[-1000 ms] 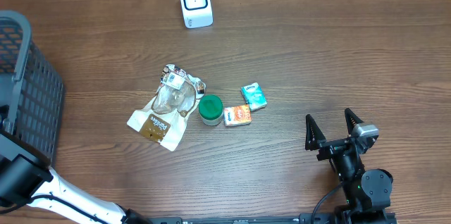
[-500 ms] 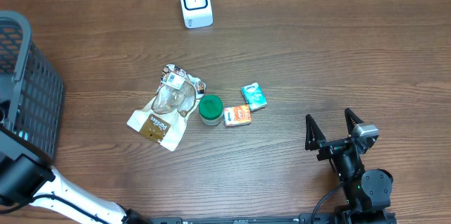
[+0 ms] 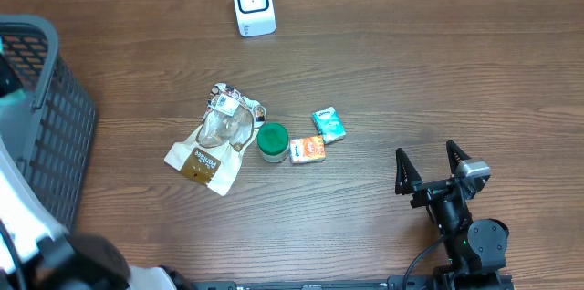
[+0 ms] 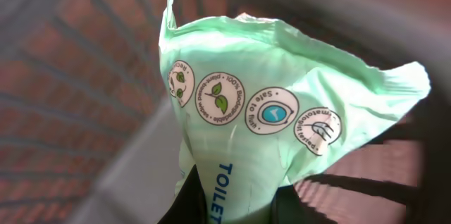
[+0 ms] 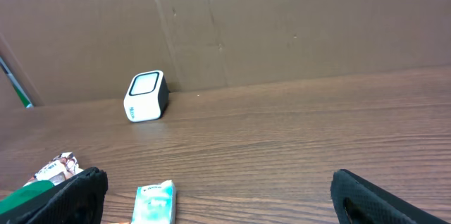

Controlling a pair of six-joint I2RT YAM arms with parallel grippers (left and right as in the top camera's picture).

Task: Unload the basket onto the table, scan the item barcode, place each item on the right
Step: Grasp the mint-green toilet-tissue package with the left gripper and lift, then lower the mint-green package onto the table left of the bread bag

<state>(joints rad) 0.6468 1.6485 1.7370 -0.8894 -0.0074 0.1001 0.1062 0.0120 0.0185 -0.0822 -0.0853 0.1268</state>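
My left gripper will rise, cross to the right in the overhead view past the basket's side, lower to the tabletop by the clear bag (image 3: 182,131) and release there.
A light green soft package (image 4: 246,125) printed with "TOILET" and round eco badges fills the left wrist view. My left gripper (image 4: 243,208) is shut on its lower end, with a black finger (image 4: 189,203) on either side. Blurred grey basket mesh lies behind it. The white barcode scanner (image 3: 253,4) stands at the table's far edge, also seen as the scanner (image 5: 146,96) in the right wrist view. My right gripper (image 3: 436,168) rests open near the front right, nothing between its fingers (image 5: 356,194).
A grey mesh basket (image 3: 50,117) occupies the left edge, with my white left arm (image 3: 18,208) over it. Mid-table lie a clear bag with a brown label (image 3: 214,139), a green tub (image 3: 272,141), an orange packet (image 3: 307,149) and a teal packet (image 3: 328,125).
My left arm has swung up over the basket and now looms larger at the left edge of the overhead view. The right arm and the table items have not moved.
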